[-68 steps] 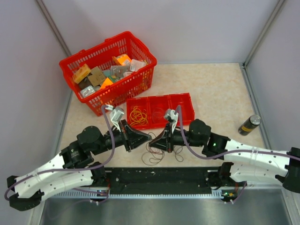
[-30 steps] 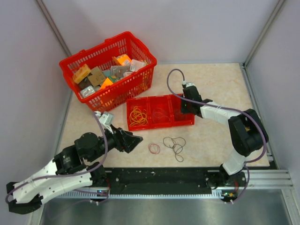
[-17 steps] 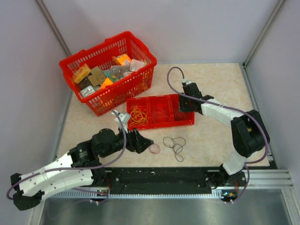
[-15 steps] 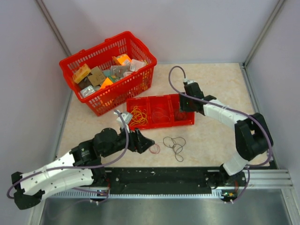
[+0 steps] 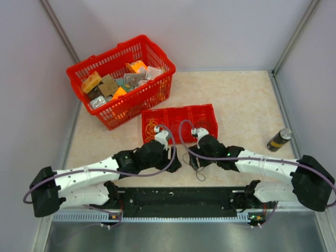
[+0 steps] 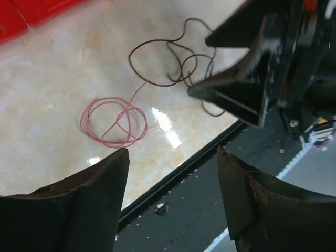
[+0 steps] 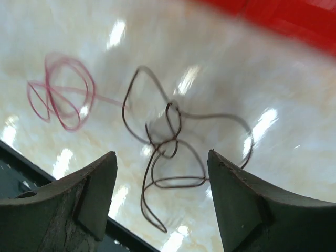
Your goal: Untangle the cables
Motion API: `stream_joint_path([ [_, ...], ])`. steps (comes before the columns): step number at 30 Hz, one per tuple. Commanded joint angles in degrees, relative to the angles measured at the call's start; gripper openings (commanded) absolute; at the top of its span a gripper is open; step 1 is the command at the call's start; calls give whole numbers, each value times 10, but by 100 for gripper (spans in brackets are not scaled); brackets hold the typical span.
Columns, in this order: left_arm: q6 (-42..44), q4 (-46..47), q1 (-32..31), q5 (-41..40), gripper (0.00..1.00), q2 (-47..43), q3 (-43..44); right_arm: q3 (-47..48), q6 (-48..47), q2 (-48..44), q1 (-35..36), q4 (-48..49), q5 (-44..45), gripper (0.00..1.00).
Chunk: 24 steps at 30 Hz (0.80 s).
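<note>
My left gripper has to go down to the pink cable's coil, at the coil's edge away from the brown loops (image 5: 199, 170), because its parts lie bunched on bare table there.
Dark brown cables (image 7: 168, 147) lie in tangled loops on the pale table, with a pink cable (image 7: 60, 97) coiled to their left and one pink strand running into them. My right gripper (image 7: 161, 155) hangs open just above the brown loops and holds nothing. In the left wrist view the pink cable (image 6: 113, 123) and brown cables (image 6: 168, 63) lie ahead of my open, empty left gripper (image 6: 173, 157). From above, the left gripper (image 5: 176, 160) and right gripper (image 5: 190, 156) face each other closely; the brown loops (image 5: 199, 170) peek out below them.
A red three-part tray (image 5: 181, 111) stands just behind, with yellow-orange loops (image 5: 151, 127) in its left part. A red basket (image 5: 157, 55) of packets sits back left. A dark can (image 5: 279, 139) stands at right. A black rail (image 5: 178, 197) edges the table front.
The right arm swung back from the tray's right compartment to the brown loops and its jaws opened. The left arm reached right, over the pink coil.
</note>
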Motion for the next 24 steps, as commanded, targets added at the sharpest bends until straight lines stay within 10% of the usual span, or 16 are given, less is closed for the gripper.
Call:
stream_joint_path([
  [1,10,32,0,0,72,66,9,-37,76,18,49,58,12,69],
  [9,8,27,1,-38,75,195,22,-77,151,52,72,79,100,60],
  [24,10,-66,13,-173,0,97,27,-116,259,35,132,12,237,25],
])
